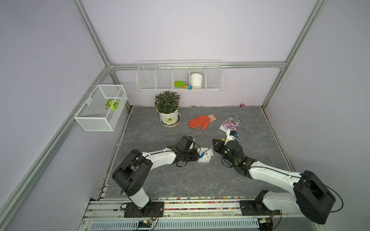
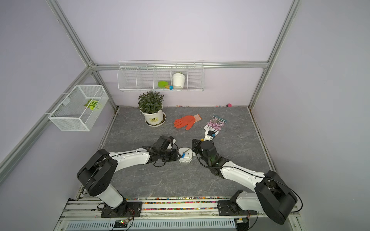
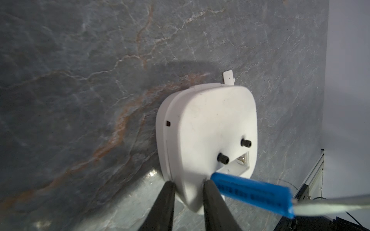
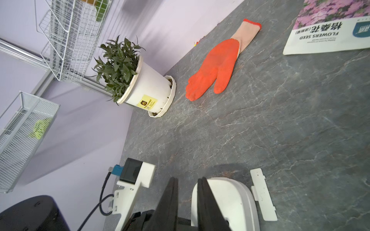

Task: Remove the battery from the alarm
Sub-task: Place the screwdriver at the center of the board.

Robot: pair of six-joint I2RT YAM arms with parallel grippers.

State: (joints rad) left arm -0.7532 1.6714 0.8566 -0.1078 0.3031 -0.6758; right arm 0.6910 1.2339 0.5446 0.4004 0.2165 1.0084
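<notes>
The blue battery (image 3: 250, 192) slants from the alarm's hollow, so my right gripper will next move away from the alarm, turn downward and let go of the rod on the bare tabletop.
The white alarm (image 1: 206, 157) lies mid-table with its back turned up, showing two black knobs and an open rectangular recess (image 3: 238, 164). My left gripper (image 3: 188, 184) is shut on the alarm's near edge. The blue battery (image 3: 250, 192) sticks out of the recess at a slant, one end raised; both top views show it (image 1: 203, 155) (image 2: 183, 154). A thin silver rod (image 1: 208, 151) runs from the battery's raised end to my right gripper (image 1: 214, 147). In the right wrist view that gripper (image 4: 187, 180) shows a narrow gap beside the alarm (image 4: 230, 200), and the rod is hidden.
A flat white cover piece (image 4: 262, 196) lies beside the alarm. Farther back are an orange glove (image 1: 201, 122), a flower seed packet (image 1: 230, 122) and a potted plant (image 1: 167, 108). A wire shelf (image 1: 179, 88) and a mesh basket (image 1: 101, 107) hang on the walls.
</notes>
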